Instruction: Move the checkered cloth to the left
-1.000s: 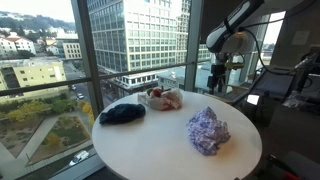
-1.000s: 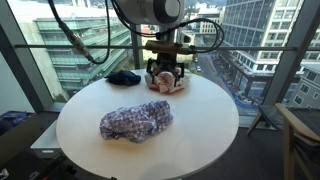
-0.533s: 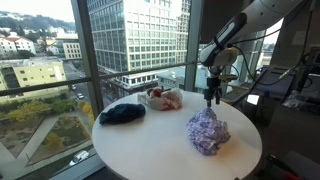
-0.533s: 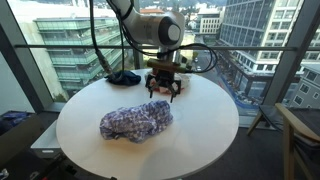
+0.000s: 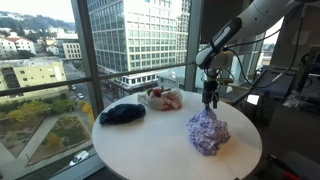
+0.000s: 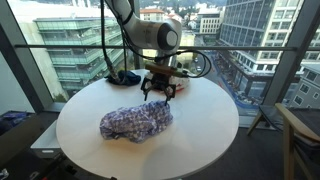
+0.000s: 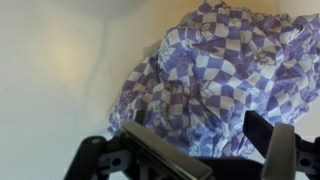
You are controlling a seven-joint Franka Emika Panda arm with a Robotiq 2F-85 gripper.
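Observation:
I need to lower my gripper next onto the peak at the cloth's bunched end [image 5: 208,113] [image 7: 196,122], then close it on the folds of the cloth.
The checkered cloth [image 5: 207,131] [image 6: 136,122] lies crumpled on the round white table [image 5: 150,148] [image 6: 200,135]. Its purple-blue and white checks fill the right of the wrist view [image 7: 225,75]. My gripper [image 5: 210,101] [image 6: 160,96] [image 7: 210,150] hangs open just above one end of the cloth, fingers pointing down. In the wrist view its two dark fingers [image 7: 160,155] straddle the cloth's fabric without touching it, as far as I can tell.
A plain dark navy cloth [image 5: 122,113] [image 6: 124,77] and a white-and-red cloth [image 5: 164,98] lie near the table's window-side edge. Glass windows stand close behind the table. A chair [image 6: 300,135] with a light wooden frame is beside it.
The gripper has moved down toward the checkered cloth and come low over it. The jaws stayed open. The cloths have not moved.

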